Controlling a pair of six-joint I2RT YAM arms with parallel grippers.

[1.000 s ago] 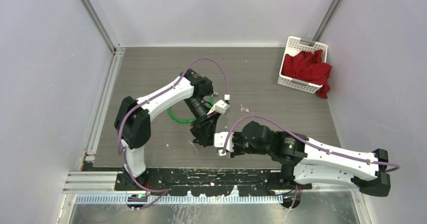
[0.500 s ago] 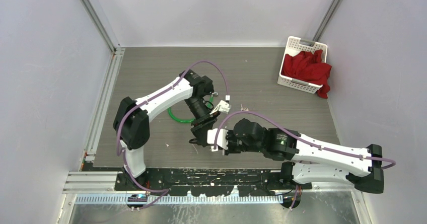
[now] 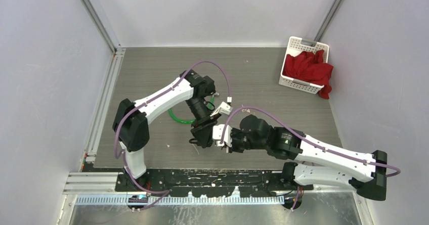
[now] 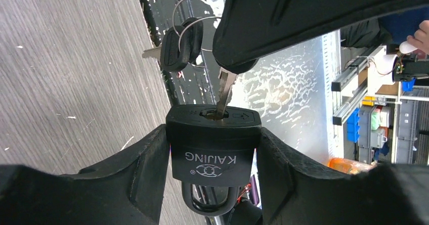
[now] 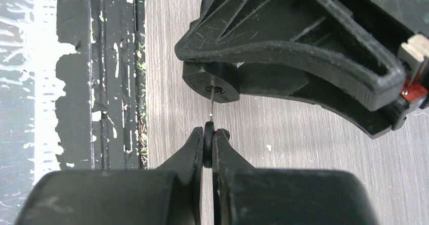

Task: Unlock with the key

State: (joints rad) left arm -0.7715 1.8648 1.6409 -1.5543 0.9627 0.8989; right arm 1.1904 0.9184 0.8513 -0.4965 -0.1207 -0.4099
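The left gripper should move slightly outward and toward the right gripper, then let go of the padlock there, because the right gripper is to its right in the top view.
My left gripper is shut on a black KAIJING padlock, keyhole end facing away from the wrist and shackle toward it. A silver key has its blade tip in the keyhole; spare black-headed keys hang from its ring. My right gripper is shut on the key's black head, the thin blade reaching into the padlock's keyhole. In the top view both grippers meet near the table's front middle, the left gripper beside the right gripper.
A green ring lies on the table under the left arm. A white basket with red cloth stands at the back right. A small metal piece lies mid-table. The black base rail runs along the near edge.
My right gripper has moved only slightly with the key and is still at the padlock held by the left gripper. The left gripper has shifted only slightly.
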